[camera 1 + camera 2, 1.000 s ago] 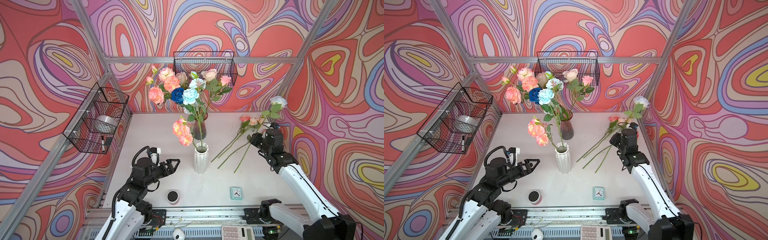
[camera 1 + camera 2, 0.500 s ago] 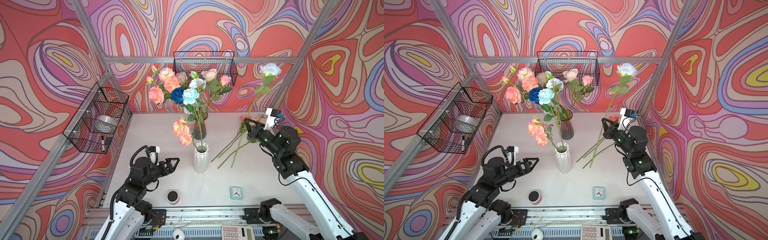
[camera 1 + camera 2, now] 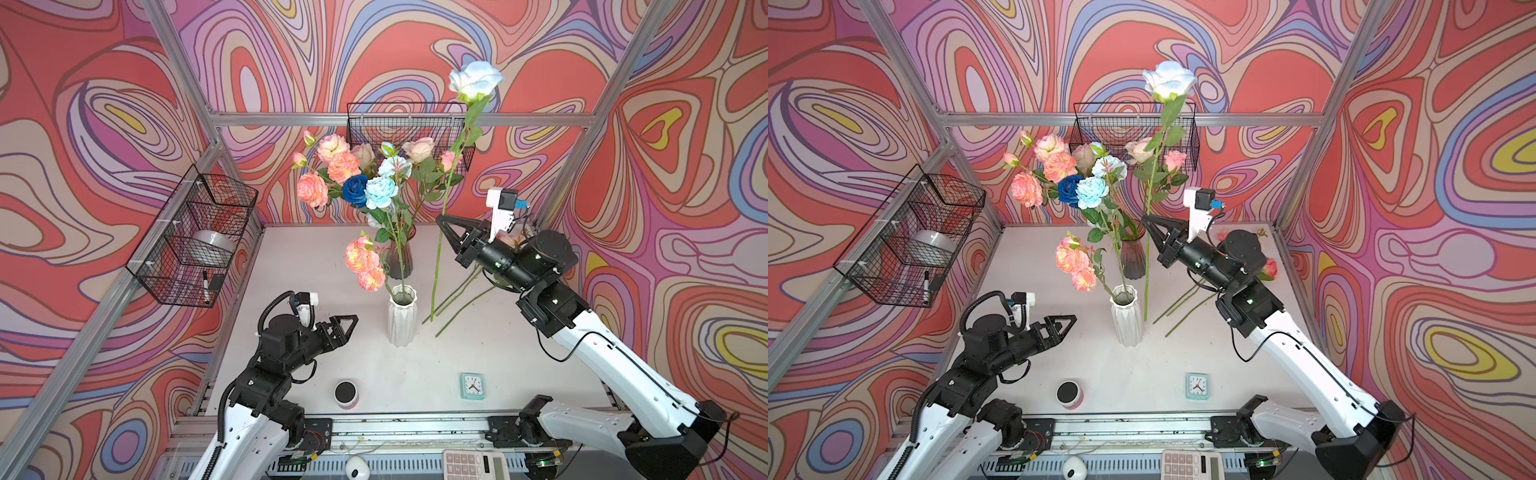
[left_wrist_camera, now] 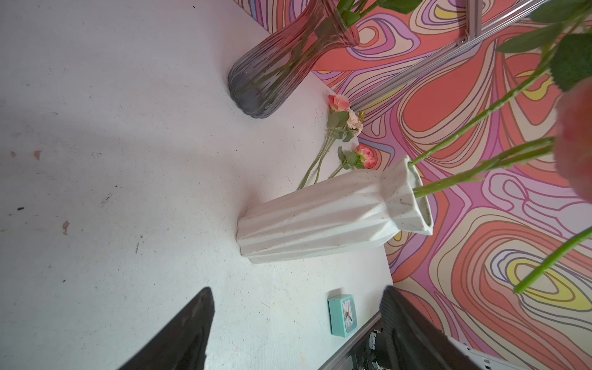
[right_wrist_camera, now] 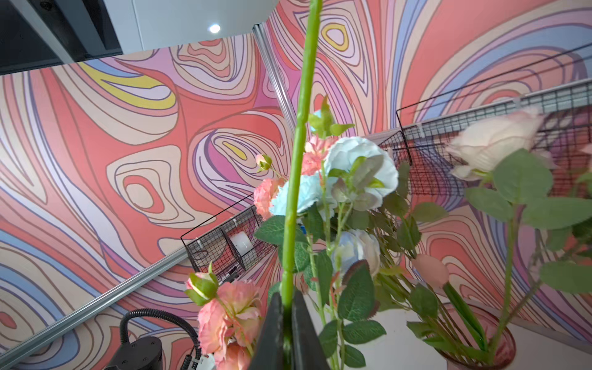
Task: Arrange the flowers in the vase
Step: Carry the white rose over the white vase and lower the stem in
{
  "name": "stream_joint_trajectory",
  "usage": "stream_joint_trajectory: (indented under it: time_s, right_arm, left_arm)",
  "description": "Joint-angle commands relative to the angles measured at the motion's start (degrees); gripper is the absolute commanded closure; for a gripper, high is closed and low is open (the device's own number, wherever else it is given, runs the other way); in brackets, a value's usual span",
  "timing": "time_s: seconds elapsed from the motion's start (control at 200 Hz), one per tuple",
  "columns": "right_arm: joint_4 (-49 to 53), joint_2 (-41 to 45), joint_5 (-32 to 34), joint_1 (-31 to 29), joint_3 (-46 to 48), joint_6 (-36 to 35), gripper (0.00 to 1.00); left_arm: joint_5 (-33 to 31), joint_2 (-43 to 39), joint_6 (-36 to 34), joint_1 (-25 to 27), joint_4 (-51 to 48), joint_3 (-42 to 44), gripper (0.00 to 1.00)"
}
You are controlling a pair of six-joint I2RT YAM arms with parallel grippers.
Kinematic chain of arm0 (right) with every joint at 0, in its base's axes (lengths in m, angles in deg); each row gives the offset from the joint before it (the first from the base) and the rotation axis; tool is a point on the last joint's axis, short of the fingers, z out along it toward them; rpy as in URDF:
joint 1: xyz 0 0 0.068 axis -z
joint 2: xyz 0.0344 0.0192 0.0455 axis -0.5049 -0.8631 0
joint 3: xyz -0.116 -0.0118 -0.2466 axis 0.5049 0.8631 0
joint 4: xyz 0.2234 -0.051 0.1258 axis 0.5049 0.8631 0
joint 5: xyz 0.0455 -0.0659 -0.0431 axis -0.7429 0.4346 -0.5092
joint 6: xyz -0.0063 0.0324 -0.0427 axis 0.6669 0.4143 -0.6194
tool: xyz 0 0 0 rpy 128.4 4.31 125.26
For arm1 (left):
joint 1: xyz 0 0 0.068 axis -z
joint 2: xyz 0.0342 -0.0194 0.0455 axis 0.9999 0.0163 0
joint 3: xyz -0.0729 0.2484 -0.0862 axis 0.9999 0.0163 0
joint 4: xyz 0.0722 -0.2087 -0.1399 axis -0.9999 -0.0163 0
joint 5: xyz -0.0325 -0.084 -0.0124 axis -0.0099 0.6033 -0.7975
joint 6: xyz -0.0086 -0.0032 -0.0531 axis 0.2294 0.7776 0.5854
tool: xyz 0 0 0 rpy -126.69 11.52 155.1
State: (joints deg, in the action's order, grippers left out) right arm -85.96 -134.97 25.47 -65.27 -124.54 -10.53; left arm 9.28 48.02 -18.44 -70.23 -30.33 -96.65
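My right gripper brings the white rose's green stem over to the white vase's opening [image 3: 402, 295] next, then down to release it. The stem's lower end still hangs beside the white vase.
My right gripper [image 3: 441, 220] [image 3: 1146, 219] [image 5: 286, 302] is shut on the green stem [image 5: 298, 160] of a white rose [image 3: 473, 81] [image 3: 1169, 81]. The rose stands upright, and its stem's lower end hangs just right of the white ribbed vase [image 3: 402, 320] [image 3: 1126, 320] [image 4: 320, 217]. That vase holds peach flowers [image 3: 362, 262] [image 3: 1074, 264]. A dark glass vase [image 3: 400, 259] [image 4: 275, 67] behind it carries a mixed bunch [image 3: 365, 178]. More flowers [image 3: 461, 293] [image 4: 339, 109] lie on the table at the right. My left gripper [image 3: 351, 324] [image 3: 1070, 322] [image 4: 296, 304] is open and empty, left of the white vase.
A mint clock [image 3: 472, 385] [image 4: 342, 315] and a small round black-topped cup [image 3: 346, 392] sit near the front edge, with a calculator [image 3: 473, 465] below it. Wire baskets hang on the left wall [image 3: 195, 237] and back wall [image 3: 409, 133].
My right arm has lifted the white rose off the table, swung it upright and carried it left toward the vases. The left arm has hardly moved.
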Motion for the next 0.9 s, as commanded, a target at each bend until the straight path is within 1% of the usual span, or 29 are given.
stream_joint_trajectory:
  time_s: [0.0,0.065,0.12,0.29,0.355,0.656,0.806,0.896]
  right_arm:
    - [-6.3,-1.1,4.1,-3.5,-2.4,-4.5,1.00]
    - [-8.3,-1.8,6.8,-5.8,-2.4,-6.8,1.00]
    - [-11.3,-2.5,10.6,-8.5,-1.5,-9.7,1.00]
    - [-19.2,-5.3,23.2,-15.7,0.6,-21.7,1.00]
    - [-20.6,-6.7,26.3,-16.9,0.6,-24.5,1.00]
    - [-23.4,-8.3,32.7,-18.8,3.4,-31.9,1.00]
    - [-23.5,-9.3,34.0,-18.9,4.7,-32.2,1.00]
    - [-23.4,-9.6,34.2,-19.0,6.2,-31.2,1.00]
  left_arm:
    - [-0.5,-0.1,-0.4,0.2,-0.3,-1.6,0.16]
    - [-0.5,0.1,-0.3,0.2,-0.2,-1.7,0.16]
    - [-0.4,0.1,-0.3,0.2,-0.2,-1.8,0.16]
    - [-0.5,0.0,-0.2,0.2,-0.2,-1.9,0.16]
    - [-0.5,-0.1,-0.2,0.2,-0.6,-2.0,0.16]
    - [-0.6,-0.3,-0.6,0.2,-0.9,-2.0,0.16]
    - [-0.4,0.1,-0.6,0.2,-0.6,-2.2,0.16]
    - [-0.5,0.0,-0.6,0.2,-0.7,-2.2,0.16]
